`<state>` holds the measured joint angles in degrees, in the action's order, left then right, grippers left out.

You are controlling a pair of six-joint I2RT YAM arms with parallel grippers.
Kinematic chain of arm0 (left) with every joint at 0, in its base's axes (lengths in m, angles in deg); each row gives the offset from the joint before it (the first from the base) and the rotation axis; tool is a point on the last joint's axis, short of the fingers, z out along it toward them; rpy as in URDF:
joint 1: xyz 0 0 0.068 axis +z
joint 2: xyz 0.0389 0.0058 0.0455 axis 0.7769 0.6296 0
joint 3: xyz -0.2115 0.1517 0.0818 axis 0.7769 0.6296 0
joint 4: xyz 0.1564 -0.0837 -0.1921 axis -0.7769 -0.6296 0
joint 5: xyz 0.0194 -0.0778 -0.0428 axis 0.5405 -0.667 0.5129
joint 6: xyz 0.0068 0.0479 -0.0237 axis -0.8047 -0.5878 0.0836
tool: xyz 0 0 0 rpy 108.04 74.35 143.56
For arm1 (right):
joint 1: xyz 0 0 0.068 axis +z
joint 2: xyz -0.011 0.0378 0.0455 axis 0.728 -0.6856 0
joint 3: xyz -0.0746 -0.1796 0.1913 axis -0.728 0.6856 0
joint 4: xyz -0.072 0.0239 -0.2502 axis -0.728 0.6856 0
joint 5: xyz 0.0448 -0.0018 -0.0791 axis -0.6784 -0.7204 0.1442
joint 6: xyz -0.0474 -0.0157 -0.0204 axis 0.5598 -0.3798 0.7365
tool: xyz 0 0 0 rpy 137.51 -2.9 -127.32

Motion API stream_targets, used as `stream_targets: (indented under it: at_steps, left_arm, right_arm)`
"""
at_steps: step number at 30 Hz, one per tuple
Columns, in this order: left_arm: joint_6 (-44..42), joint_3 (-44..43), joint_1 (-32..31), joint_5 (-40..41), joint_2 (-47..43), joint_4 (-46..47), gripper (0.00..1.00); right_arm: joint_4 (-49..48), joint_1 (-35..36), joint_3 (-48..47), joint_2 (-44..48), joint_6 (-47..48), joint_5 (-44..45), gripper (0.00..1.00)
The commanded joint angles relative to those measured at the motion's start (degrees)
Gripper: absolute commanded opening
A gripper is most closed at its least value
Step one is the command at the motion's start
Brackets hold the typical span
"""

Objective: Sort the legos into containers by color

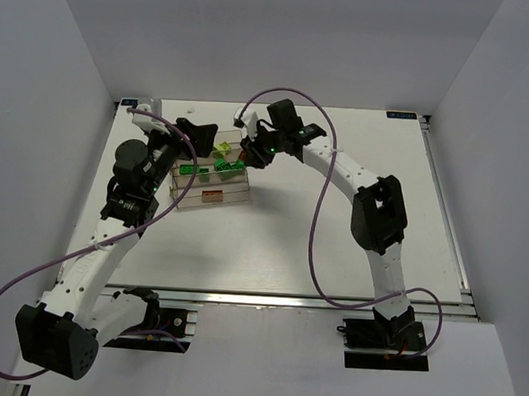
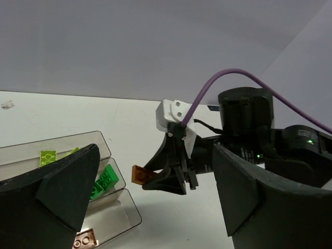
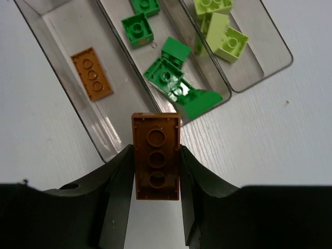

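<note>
The lego [image 3: 155, 132] should next go back and down over the bare bottom of the bin beside the orange plate. My right gripper should release it there, because that bin holds its color.
My right gripper [image 3: 156, 151] is shut on a flat orange lego [image 3: 155, 132], held by its long sides with the hollow underside facing the camera. It hangs just off the near end of the clear containers [image 3: 60, 32]. The left bin holds another orange plate [image 3: 92, 73], the middle bin several dark green bricks [image 3: 171, 83], and the right bin lime bricks [image 3: 220, 31]. In the left wrist view the held orange lego [image 2: 140, 175] sticks out of the right gripper [image 2: 168, 179] above the table beside the containers [image 2: 122, 207]. My left gripper [image 2: 155, 155] is open and holds nothing.
From above, the containers [image 1: 213, 184] sit left of centre between both arms, with the left gripper [image 1: 196, 140] at their far left and the right gripper [image 1: 247, 157] at their right end. White walls enclose the table [image 1: 333, 247].
</note>
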<state>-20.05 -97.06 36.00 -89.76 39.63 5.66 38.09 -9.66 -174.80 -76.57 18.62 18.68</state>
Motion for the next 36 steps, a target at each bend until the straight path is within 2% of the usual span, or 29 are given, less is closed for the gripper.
stream_targets:
  at_steps: [1,12,17,28,32,35,36]
  left_arm:
    - [-0.6,0.8,0.3,0.3,-2.0,1.9,0.98]
    - [-0.7,0.8,0.3,0.0,-1.5,2.1,0.98]
    - [-0.6,0.9,0.3,-0.1,-1.4,2.0,0.98]
    - [-0.8,0.8,0.2,-0.3,-0.7,1.9,0.98]
    - [-0.8,0.8,0.3,-0.4,-0.8,1.9,0.98]
    - [-0.6,0.5,0.3,-1.5,-0.6,2.0,0.98]
    - [-0.5,0.5,0.3,-1.9,-0.3,2.0,0.98]
  right_arm:
    - [2.5,1.2,-5.3,-3.7,-0.7,-5.4,0.17]
    - [-0.8,3.4,-9.3,-9.0,-2.8,-4.8,0.34]
    - [-1.3,3.6,-9.1,-9.6,-3.5,-4.5,0.48]
    - [-2.1,3.6,-9.5,-9.7,-7.3,-5.6,0.55]
    - [-4.1,3.4,-4.6,-3.1,-6.9,-1.5,0.56]
    - [-9.2,2.8,5.9,5.2,-7.6,2.9,0.89]
    - [-10.6,2.7,8.8,7.6,-8.3,3.6,0.9]
